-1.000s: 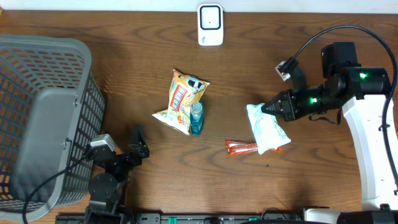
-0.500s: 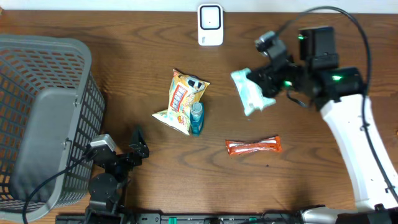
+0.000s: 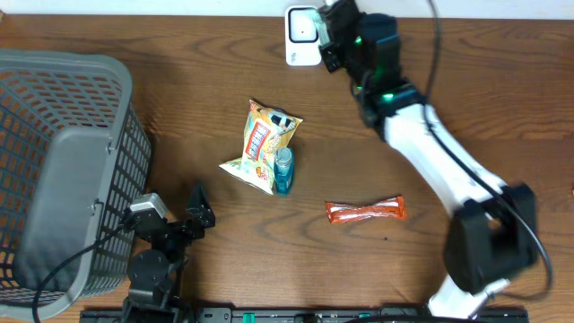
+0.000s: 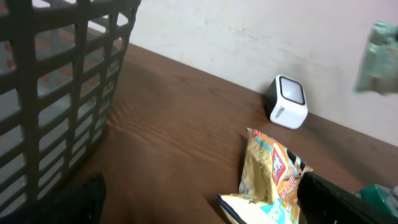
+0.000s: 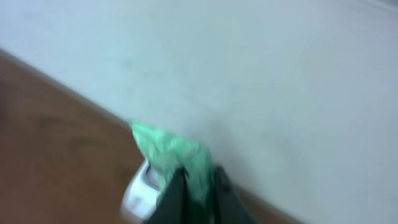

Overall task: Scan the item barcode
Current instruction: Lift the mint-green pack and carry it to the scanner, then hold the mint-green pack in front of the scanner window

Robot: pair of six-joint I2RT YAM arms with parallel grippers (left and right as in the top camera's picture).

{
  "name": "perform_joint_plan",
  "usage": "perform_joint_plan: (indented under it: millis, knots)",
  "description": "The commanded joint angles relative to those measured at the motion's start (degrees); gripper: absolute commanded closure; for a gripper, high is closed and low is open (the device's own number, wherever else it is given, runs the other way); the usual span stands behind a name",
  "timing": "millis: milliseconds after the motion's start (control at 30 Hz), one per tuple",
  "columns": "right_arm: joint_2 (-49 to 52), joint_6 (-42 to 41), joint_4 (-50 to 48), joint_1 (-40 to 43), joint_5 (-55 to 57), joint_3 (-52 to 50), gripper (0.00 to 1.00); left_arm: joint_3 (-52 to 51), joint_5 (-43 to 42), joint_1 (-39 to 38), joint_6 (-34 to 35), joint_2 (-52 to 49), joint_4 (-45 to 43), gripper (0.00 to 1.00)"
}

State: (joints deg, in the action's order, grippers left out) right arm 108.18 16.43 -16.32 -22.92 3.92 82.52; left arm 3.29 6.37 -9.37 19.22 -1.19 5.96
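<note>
Next, my right gripper goes over the scanner (image 3: 303, 36), then far right in the overhead view and down, and releases the packet on bare tabletop clear of the snacks.
The item, a green and white packet (image 5: 176, 152), hangs pinched between the fingers of my right gripper (image 5: 198, 179), which is shut on it. It is held just above and in front of the white barcode scanner (image 5: 138, 191) by the back wall. In the overhead view my right gripper (image 3: 332, 27) sits beside the scanner (image 3: 303, 36), and part of the packet shows at the scanner's right edge. The left wrist view shows the packet (image 4: 380, 50) in the air, to the right of the scanner (image 4: 287, 102). My left gripper (image 3: 199, 211) rests open and empty at the table's front left.
A grey basket (image 3: 63, 161) fills the left side. A yellow snack bag (image 3: 262, 144) with a blue bottle (image 3: 283, 170) against it lies mid-table. An orange snack bar (image 3: 366, 210) lies front right of centre. The wall runs right behind the scanner.
My right arm swung the green packet, already held in the air over the orange bar, up and left to the scanner. The left arm has not moved.
</note>
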Motion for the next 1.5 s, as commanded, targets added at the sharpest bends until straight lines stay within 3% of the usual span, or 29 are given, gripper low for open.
perform_joint_plan:
  millis: [0, 100, 200, 633, 833, 1000, 1200, 1333, 1467]
  knots:
    - [5.5, 10.0, -12.2, -2.3, 9.6, 0.2, 0.99, -1.3, 0.7, 0.2, -0.7, 0.2, 1.2, 0.02]
    - [11.1, 17.7, -27.5, -3.6, 10.3, 0.6, 0.99, -1.3, 0.7, 0.2, -0.7, 0.2, 1.2, 0.02]
    - [16.4, 23.6, -33.4, -3.9, 10.3, 3.2, 0.99, -1.3, 0.7, 0.2, -0.7, 0.2, 1.2, 0.02]
    - [33.3, 26.1, -28.5, -4.8, 9.7, 22.5, 0.99, -1.3, 0.7, 0.2, -0.7, 0.2, 1.2, 0.02]
    - [35.0, 26.1, -26.8, -5.6, 11.7, 23.9, 0.99, -1.3, 0.7, 0.2, -0.7, 0.2, 1.2, 0.02]
    - [33.6, 23.1, -27.5, -5.8, 22.2, 24.2, 0.99, -1.3, 0.7, 0.2, -0.7, 0.2, 1.2, 0.02]
    - [25.8, 24.5, -19.8, -4.3, 41.2, 24.2, 0.99, -1.3, 0.7, 0.2, -0.7, 0.2, 1.2, 0.02]
    - [18.2, 23.7, -5.5, -0.2, 50.0, 24.2, 0.99, -1.3, 0.7, 0.2, -0.7, 0.2, 1.2, 0.02]
    - [11.9, 17.1, 10.6, 5.8, 52.0, 24.2, 0.99, -1.3, 0.7, 0.2, -0.7, 0.2, 1.2, 0.02]
